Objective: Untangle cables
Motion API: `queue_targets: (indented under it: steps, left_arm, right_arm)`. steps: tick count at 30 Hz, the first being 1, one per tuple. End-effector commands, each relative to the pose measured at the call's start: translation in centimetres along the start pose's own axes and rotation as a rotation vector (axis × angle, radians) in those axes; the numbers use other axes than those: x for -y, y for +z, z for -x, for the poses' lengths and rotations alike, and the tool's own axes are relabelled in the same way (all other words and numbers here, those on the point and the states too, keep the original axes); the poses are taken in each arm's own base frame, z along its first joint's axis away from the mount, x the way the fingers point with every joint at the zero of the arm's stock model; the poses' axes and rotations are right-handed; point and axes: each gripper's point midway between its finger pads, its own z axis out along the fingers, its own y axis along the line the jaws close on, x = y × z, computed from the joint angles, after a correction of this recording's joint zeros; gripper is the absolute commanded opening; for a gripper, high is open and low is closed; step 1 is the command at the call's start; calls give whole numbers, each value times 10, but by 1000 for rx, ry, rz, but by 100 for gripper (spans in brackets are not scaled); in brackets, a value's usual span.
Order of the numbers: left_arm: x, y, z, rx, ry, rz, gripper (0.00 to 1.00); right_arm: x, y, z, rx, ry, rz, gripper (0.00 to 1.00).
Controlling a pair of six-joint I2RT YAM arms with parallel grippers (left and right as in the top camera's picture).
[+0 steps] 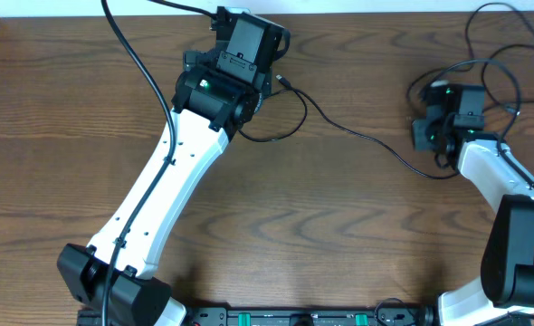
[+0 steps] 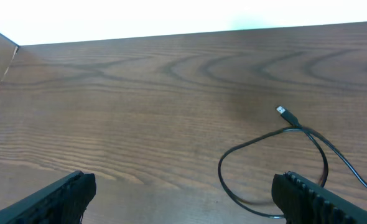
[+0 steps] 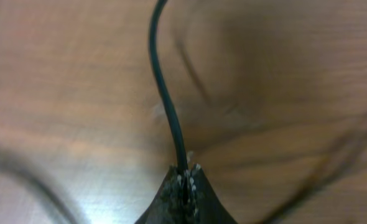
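The thin cable with the plug reaches beneath the black cable in my right gripper, so I will next carry the black cable aside toward the right in the overhead view, then let go of it.
A thin black cable point(image 1: 357, 136) lies across the wooden table, from a small plug point(image 1: 283, 81) through a loop point(image 1: 281, 131) toward the right arm. My left gripper point(image 1: 247, 36) is open and empty at the table's far edge. In the left wrist view point(image 2: 183, 199) its jaws straddle bare wood, with the plug point(image 2: 283, 111) and loop point(image 2: 270, 180) ahead to the right. My right gripper point(image 1: 428, 132) is shut on a black cable point(image 3: 162, 81) that rises from its fingertips point(image 3: 185, 180). More black cords point(image 1: 484, 54) loop at the back right. No white cord is in view.
The thick black cable of the left arm point(image 1: 131, 54) runs along that arm. The table's far edge point(image 2: 171, 36) is just beyond the left gripper, and its left edge point(image 2: 3, 68) shows too. The right arm's base point(image 1: 520, 254) stands at the front right.
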Motion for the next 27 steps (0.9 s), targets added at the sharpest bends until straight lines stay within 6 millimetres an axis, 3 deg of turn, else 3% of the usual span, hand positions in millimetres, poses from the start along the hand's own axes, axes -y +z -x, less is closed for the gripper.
queue_targets:
  steps: [1,5,10,13,18,24,27]
  left_arm:
    - [-3,-5,2,9,-19,0,95]
    - [-3,-5,2,9,-19,0,95]
    - [-3,-5,2,9,-19,0,95]
    - [-3,-5,2,9,-19,0,95]
    - [-3,-5,2,9,-19,0,95]
    - [-3,-5,2,9,-19,0,95]
    - [-3,-5,2,9,-19,0,95]
  right_arm:
    - [43,-11,22,105,242,-158,1]
    - [101,-24,43,247,355,-322,1]
    - [176,-35,34,288,360,-538,1]
    - [219,-35,8,247,378,-654,1]
    - [281,-33,-61,137,511,-766,1]
    - [309,-31,-136,-4,682,-806,1]
    - [312,-30,-150,2,779,-752,1]
